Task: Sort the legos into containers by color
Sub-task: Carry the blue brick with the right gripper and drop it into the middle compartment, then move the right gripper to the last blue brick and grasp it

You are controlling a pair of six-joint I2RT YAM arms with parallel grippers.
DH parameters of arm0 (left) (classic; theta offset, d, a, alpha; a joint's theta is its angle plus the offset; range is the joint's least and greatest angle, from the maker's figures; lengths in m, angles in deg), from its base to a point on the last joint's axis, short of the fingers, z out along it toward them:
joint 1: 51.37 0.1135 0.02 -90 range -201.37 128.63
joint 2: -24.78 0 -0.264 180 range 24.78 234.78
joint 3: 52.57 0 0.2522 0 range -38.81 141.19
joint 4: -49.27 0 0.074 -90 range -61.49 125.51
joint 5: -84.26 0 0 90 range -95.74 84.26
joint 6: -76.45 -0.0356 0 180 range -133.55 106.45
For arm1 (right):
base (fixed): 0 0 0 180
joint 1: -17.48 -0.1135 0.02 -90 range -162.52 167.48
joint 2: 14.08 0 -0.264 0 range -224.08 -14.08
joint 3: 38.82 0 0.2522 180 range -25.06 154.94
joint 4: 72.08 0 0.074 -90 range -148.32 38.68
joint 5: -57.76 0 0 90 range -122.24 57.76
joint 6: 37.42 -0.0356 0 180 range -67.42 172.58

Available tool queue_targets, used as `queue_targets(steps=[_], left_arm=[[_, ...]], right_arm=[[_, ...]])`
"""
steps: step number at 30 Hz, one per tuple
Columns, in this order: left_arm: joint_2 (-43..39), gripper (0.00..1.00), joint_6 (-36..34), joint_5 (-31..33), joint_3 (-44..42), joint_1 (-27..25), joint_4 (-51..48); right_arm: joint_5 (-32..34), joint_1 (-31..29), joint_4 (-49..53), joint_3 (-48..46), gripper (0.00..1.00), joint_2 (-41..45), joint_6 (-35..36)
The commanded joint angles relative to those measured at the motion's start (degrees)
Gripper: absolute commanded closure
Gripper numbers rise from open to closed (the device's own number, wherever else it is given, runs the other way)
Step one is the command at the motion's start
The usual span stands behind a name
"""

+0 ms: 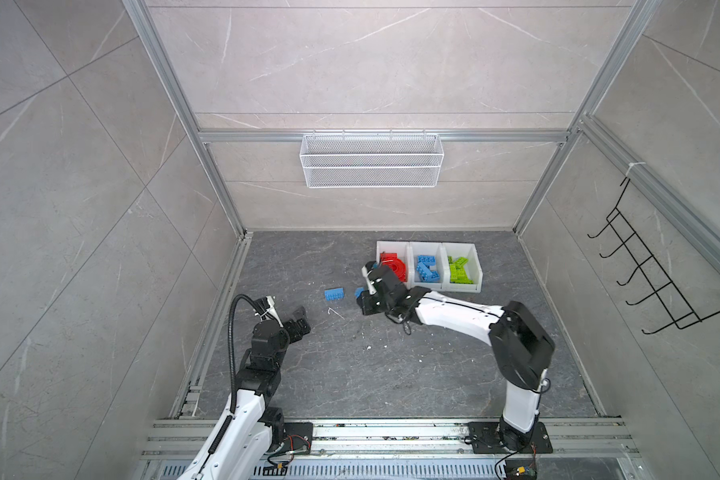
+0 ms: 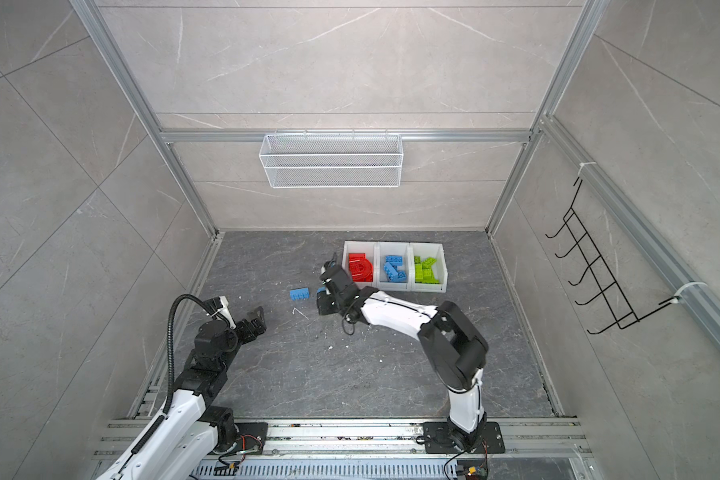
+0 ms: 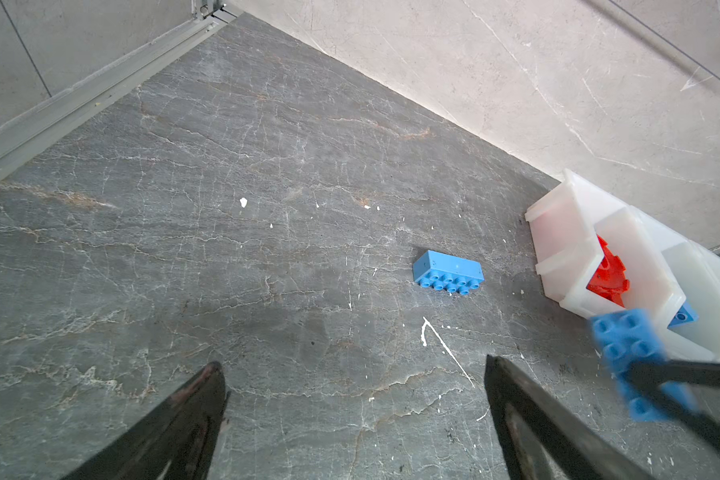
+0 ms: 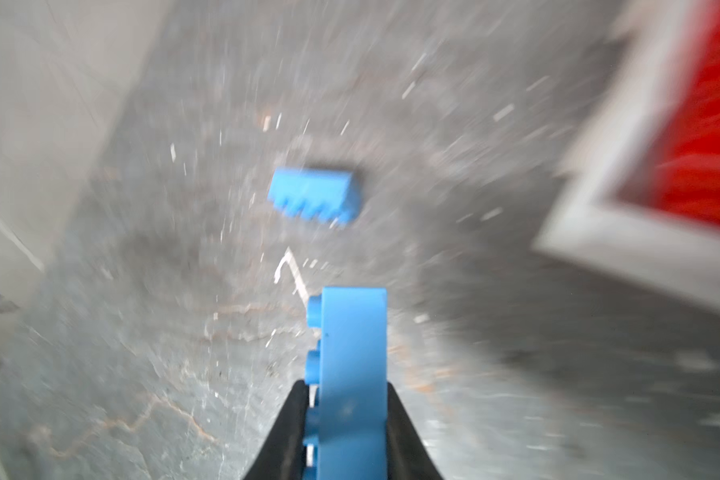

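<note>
My right gripper will next move outward past the red legos and release its lego in the middle bin (image 1: 427,264), because the matching blue legos lie outward of it.
My right gripper (image 4: 346,386) is shut on a blue lego (image 4: 352,353), whose studs face sideways, just left of the containers (image 1: 445,286); the view is motion-blurred. In both top views only a corner of that held lego (image 1: 358,292) shows past the gripper. Another blue lego (image 1: 334,294) lies on its side on the floor to the left. The three white bins hold red legos (image 1: 395,266), blue legos (image 1: 427,270) and green legos (image 1: 458,272). My left gripper (image 3: 352,365) hangs open over bare floor, nearer than the loose lego (image 3: 448,272).
A white wire mesh basket (image 1: 371,160) hangs on the back wall. A black wire hook rack (image 1: 649,270) sticks out from the right wall. Small white scraps (image 1: 335,311) dot the dark stone floor.
</note>
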Motion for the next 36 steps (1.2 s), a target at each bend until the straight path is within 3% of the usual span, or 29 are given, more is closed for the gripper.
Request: queue_targets(steps=[1,10,17,24,29,31,36], left_arm=[[0.24,0.01,-0.36,-0.88,0.63,0.27,2.02],[-0.02,0.01,-0.32,-1.24,0.77,0.27,1.78],[0.16,0.01,-0.55,-1.00,0.78,0.27,1.75],[0.07,0.01,-0.73,-0.84,0.84,0.26,1.64],[0.49,0.01,-0.61,-1.15,0.83,0.20,2.12],[0.92,0.01,-0.53,-1.31,0.83,0.25,2.38],[1.64,0.01,-0.57,-1.38,1.04,0.27,2.57]], right_arm=[[-2.45,6.76,0.67,-1.99,0.80,5.38,3.35],[-3.32,21.04,9.97,6.63,0.81,2.61,9.61],[-4.42,25.31,14.61,18.21,0.82,-7.68,10.30],[-2.77,27.01,15.88,18.85,0.80,-10.28,10.53],[-1.09,27.12,17.13,18.07,0.70,-10.09,12.32],[-0.39,27.08,18.78,18.96,0.52,-10.45,13.28],[0.33,27.11,20.73,19.75,0.44,-8.18,14.58]])
